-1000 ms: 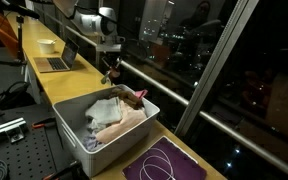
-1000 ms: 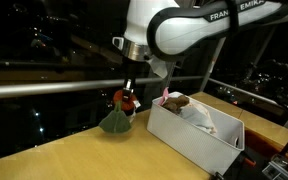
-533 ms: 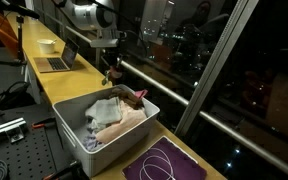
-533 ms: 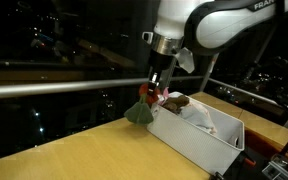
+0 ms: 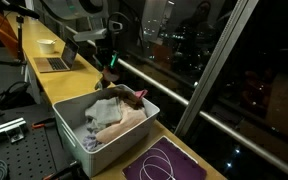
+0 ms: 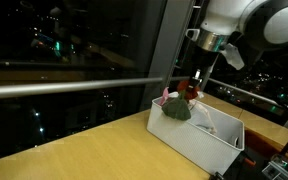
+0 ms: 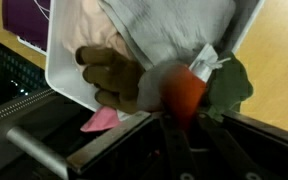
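Observation:
My gripper moves away from the window next, over the bin's bare side, since plush and cloth crowd the window side.
My gripper (image 6: 194,84) is shut on a soft toy with a red-orange body (image 6: 191,91) and a green leafy part (image 6: 177,110), which hangs below the fingers. It hovers over the window-side end of a white bin (image 6: 189,143). In the wrist view the red body (image 7: 183,93) sits between the fingers (image 7: 170,140), with the green part (image 7: 232,84) beside it. Below lie a brown plush (image 7: 112,74), a grey cloth (image 7: 174,28) and a pink scrap (image 7: 99,120). The other exterior view shows the gripper (image 5: 109,68) above the bin (image 5: 76,135), near its far end.
The bin stands on a wooden counter (image 6: 74,150) along a dark window with a metal rail (image 6: 64,88). A purple mat (image 5: 166,164) lies in front of the bin. A laptop (image 5: 59,60) and a small white bowl (image 5: 47,45) sit further back.
The arm has carried the toy sideways from above the bare counter to above the end of the bin. The grip has stayed shut on it.

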Motion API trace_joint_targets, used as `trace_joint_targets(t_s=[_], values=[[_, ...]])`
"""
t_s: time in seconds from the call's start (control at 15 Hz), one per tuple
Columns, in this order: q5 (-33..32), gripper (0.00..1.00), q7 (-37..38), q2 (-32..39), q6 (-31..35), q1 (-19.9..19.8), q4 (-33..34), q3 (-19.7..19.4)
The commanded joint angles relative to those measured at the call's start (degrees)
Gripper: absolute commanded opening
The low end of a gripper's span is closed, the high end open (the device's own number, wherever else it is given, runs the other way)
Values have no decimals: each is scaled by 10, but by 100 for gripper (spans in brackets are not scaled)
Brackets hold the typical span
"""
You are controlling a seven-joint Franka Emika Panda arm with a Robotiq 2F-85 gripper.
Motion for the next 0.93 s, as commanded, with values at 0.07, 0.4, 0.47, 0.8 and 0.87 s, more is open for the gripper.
trace_joint_targets(t_s=[0.07,0.4,0.47,0.8,0.87], values=[[-10,3,-2,-171,12,-49,-165,5],[-2,3,-45,-320,4,-93,-283,1],[-3,3,-49,-330,3,-98,-289,4],[-15,3,-43,-332,29,-113,-292,20],[-17,3,-41,-322,34,-114,-286,23]])
